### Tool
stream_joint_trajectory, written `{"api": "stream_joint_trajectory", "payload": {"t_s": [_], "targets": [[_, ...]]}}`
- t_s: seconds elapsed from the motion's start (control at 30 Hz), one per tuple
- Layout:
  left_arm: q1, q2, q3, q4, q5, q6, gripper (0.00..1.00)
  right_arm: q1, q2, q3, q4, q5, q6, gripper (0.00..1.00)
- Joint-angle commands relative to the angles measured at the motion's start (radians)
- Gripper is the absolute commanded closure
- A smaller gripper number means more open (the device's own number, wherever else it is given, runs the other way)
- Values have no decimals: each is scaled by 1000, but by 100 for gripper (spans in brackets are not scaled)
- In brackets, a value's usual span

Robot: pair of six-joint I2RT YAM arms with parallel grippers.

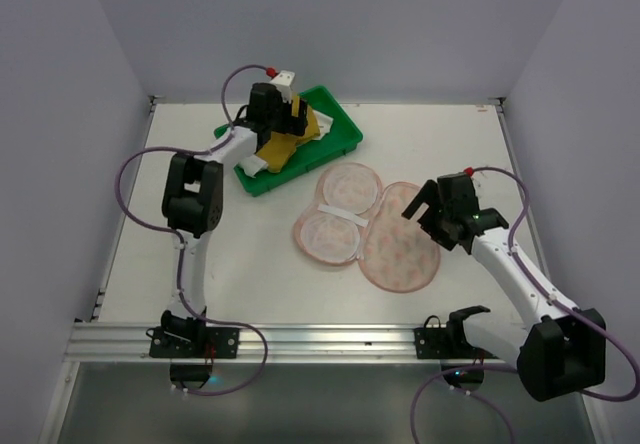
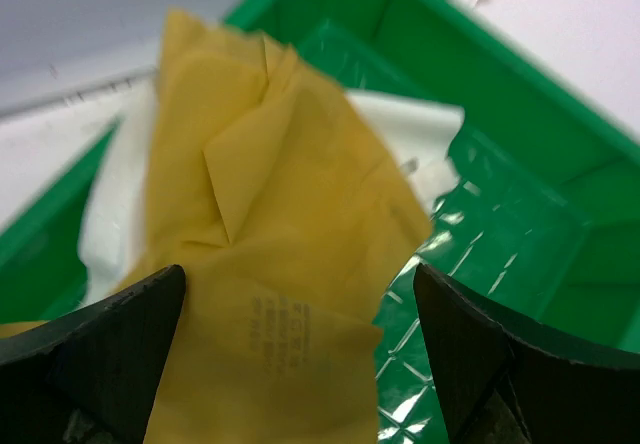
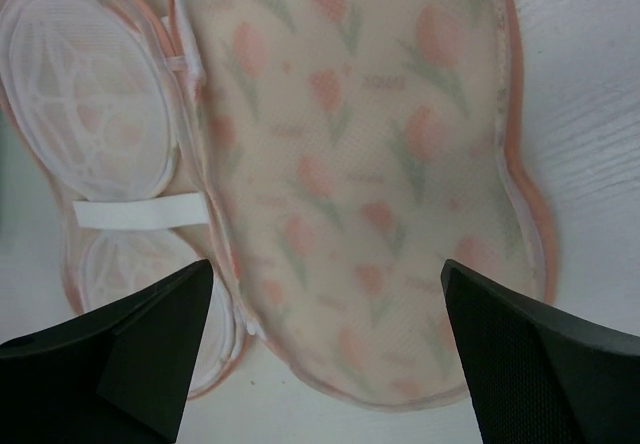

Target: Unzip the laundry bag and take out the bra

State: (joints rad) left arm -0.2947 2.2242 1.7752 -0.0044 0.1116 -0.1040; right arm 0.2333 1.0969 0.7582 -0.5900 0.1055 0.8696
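My right gripper should next go down toward the right in the wrist view, astride the printed half's outer edge (image 3: pixel 522 192), which lies below beside bare table.
The laundry bag (image 1: pixel 400 244) lies unzipped and spread flat in two lobed halves on the white table. Its printed half (image 3: pixel 370 164) faces up on the right. Its pale lined half (image 1: pixel 335 214) is on the left, with a white strap (image 3: pixel 140 211) across it. The mustard-yellow bra (image 1: pixel 285 147) lies crumpled with some white fabric (image 2: pixel 400 124) in the green tray (image 1: pixel 340 129). My left gripper (image 1: pixel 290 122) hangs open just over the bra (image 2: pixel 270 214), its fingers wide either side of the cloth and not pinching it. My right gripper (image 1: pixel 432 222) is open above the bag's printed half, holding nothing.
The green tray (image 2: pixel 500 224) stands at the back left of the table, slanted, with raised walls. White enclosure walls close in the table at the back and on both sides. An aluminium rail with both arm bases (image 1: pixel 300 342) runs along the near edge.
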Motion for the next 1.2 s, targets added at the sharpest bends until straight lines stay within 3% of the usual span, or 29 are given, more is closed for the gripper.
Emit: {"api": "stream_joint_trajectory", "payload": {"t_s": [0.0, 0.3, 0.43, 0.63, 0.87, 1.17], "targets": [[0, 77, 46, 49, 12, -4, 0, -3, -55, -33, 39, -49, -14, 2], [-46, 30, -72, 55, 201, 62, 5, -3, -108, -79, 76, -64, -49, 3], [-55, -67, -118, 52, 180, 40, 0, -3, -111, -83, 71, -7, -49, 3], [-61, -291, -209, 4, 103, -108, 0, -31, -98, -56, -10, 137, 2, 2], [-122, -537, -460, -103, 95, -223, 0, -146, 27, -17, -44, 120, -7, 1], [-139, -797, -773, -152, 88, -284, 0, -167, 314, 27, 30, 2, -21, 9]]}}
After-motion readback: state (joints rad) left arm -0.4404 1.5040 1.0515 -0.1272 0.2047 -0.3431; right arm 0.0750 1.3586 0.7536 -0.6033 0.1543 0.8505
